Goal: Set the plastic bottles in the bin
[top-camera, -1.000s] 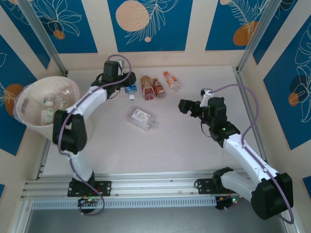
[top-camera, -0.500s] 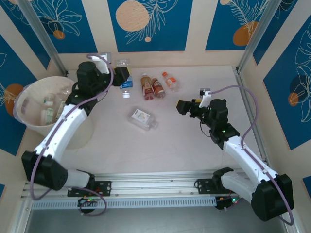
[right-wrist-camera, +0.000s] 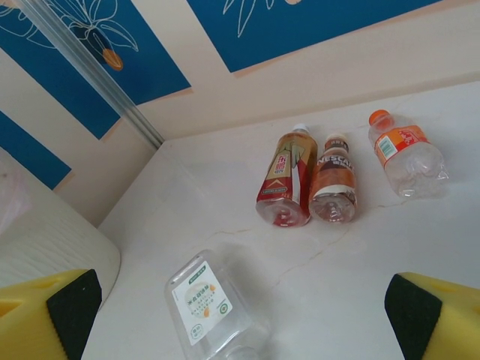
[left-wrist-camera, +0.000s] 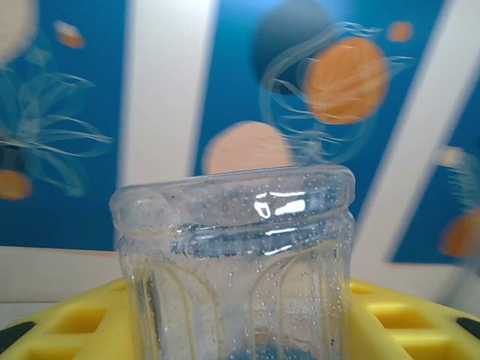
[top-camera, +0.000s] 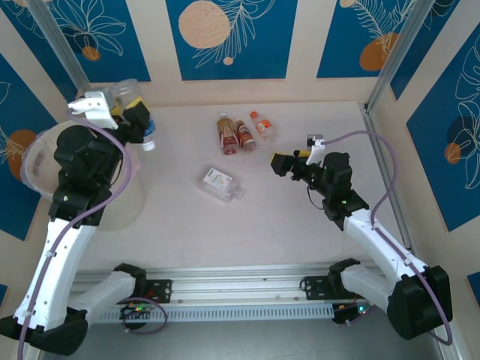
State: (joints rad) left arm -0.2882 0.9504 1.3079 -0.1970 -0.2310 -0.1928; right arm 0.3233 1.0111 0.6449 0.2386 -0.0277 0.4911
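Observation:
My left gripper swings over the cream bin's opening (top-camera: 46,161) next and tilts downward to let go of the clear bottle inside.
My left gripper (top-camera: 133,112) is shut on a clear plastic bottle (top-camera: 126,96) with a blue label and white cap, held high by the far rim of the cream bin (top-camera: 34,150). In the left wrist view the bottle's clear base (left-wrist-camera: 236,247) stands between my yellow fingers (left-wrist-camera: 409,322). Three bottles lie side by side at the back: red-labelled (top-camera: 224,133), brown-labelled (top-camera: 244,135) and orange-capped (top-camera: 262,126). A flat clear bottle with a white label (top-camera: 220,184) lies mid-table. My right gripper (top-camera: 283,163) is open, to the right of these, facing them.
My left arm (top-camera: 82,172) covers much of the bin's mouth. In the right wrist view the bin's wall (right-wrist-camera: 45,240) sits at the left, and the white-labelled bottle (right-wrist-camera: 210,307) lies nearest. Blue patterned walls and metal posts (top-camera: 394,52) close off the table.
My left arm has swung left from the back middle of the table, lifting the blue-labelled bottle to the bin's far rim. The right gripper has edged slightly left, still open.

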